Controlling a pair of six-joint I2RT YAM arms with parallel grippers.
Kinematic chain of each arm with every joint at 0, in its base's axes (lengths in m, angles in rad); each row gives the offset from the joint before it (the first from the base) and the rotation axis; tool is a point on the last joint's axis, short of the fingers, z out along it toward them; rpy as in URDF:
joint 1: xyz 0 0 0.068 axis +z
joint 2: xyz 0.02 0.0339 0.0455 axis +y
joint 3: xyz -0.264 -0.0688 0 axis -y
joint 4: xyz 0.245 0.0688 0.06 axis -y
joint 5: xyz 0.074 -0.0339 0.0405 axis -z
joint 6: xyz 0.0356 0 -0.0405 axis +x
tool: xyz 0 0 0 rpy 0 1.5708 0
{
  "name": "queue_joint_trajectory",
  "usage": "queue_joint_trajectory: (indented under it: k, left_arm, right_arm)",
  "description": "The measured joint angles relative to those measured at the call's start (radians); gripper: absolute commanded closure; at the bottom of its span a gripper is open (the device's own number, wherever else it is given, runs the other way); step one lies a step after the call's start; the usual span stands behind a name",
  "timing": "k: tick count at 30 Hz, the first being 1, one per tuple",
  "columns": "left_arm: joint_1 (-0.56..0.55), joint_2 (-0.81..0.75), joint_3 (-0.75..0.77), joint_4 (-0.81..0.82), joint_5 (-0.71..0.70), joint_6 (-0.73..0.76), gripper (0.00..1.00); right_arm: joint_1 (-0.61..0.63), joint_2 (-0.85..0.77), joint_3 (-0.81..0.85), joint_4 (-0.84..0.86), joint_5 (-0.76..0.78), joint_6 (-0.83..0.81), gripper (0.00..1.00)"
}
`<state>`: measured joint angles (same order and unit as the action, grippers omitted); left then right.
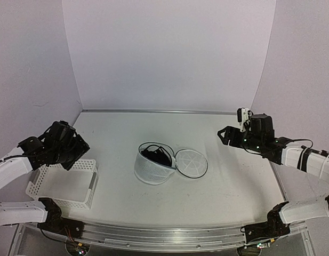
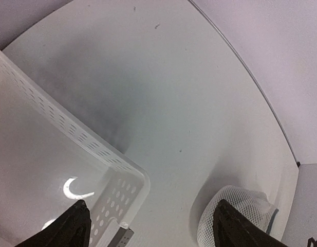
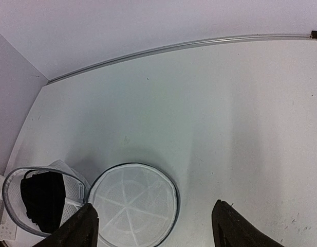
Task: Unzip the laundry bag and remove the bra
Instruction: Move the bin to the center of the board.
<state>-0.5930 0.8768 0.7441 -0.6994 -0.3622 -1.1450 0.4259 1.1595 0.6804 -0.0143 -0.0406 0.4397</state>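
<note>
My left gripper moves down next, fingers open, onto the far rim of the white basket (image 2: 78, 125) just below it, because the basket stands well apart from the bag.
The laundry bag (image 1: 151, 169), a round white mesh drum with a dark wire rim, sits mid-table with its top open. Its round lid (image 1: 191, 163) lies flat to its right, still joined at the rim. The black bra (image 1: 157, 156) is bundled inside the bag. My left gripper (image 1: 79, 152) hovers open over the white basket, far left of the bag. My right gripper (image 1: 224, 136) hangs open to the right of the lid. In the right wrist view the lid (image 3: 132, 203) lies between my spread fingers (image 3: 81, 229), and the bra (image 3: 42, 198) shows inside the bag (image 3: 9, 198).
A white plastic lattice basket (image 1: 92, 181) stands at the near left, and its corner (image 2: 132, 177) shows in the left wrist view beside the mesh bag (image 2: 227, 198). A metal rail (image 1: 153, 111) runs along the table's back edge below the white walls.
</note>
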Motion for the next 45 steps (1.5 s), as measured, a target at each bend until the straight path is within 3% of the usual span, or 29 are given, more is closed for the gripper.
queue_joint_trajectory:
  k: [9,19,30,39,45]
  left_arm:
    - [0.285,0.027,-0.06,0.054,0.12,-0.034,0.18]
    - [0.499,0.285,-0.105,0.182,0.34,0.071,0.31]
    - [0.55,0.435,-0.04,0.241,0.418,0.183,0.71]
    - [0.543,0.435,-0.03,0.238,0.5,0.159,0.89]
    - [0.473,0.44,-0.014,0.236,0.511,0.152,1.0]
  right_arm:
    - [0.0,-0.043,-0.03,-0.004,-0.003,-0.006,0.21]
    - [0.0,-0.097,-0.062,-0.004,-0.007,-0.019,0.21]
    - [0.0,-0.137,-0.105,-0.005,0.006,-0.026,0.21]
    - [-0.001,-0.146,-0.114,-0.005,0.012,-0.032,0.21]
    - [-0.001,-0.146,-0.114,-0.005,0.008,-0.035,0.21]
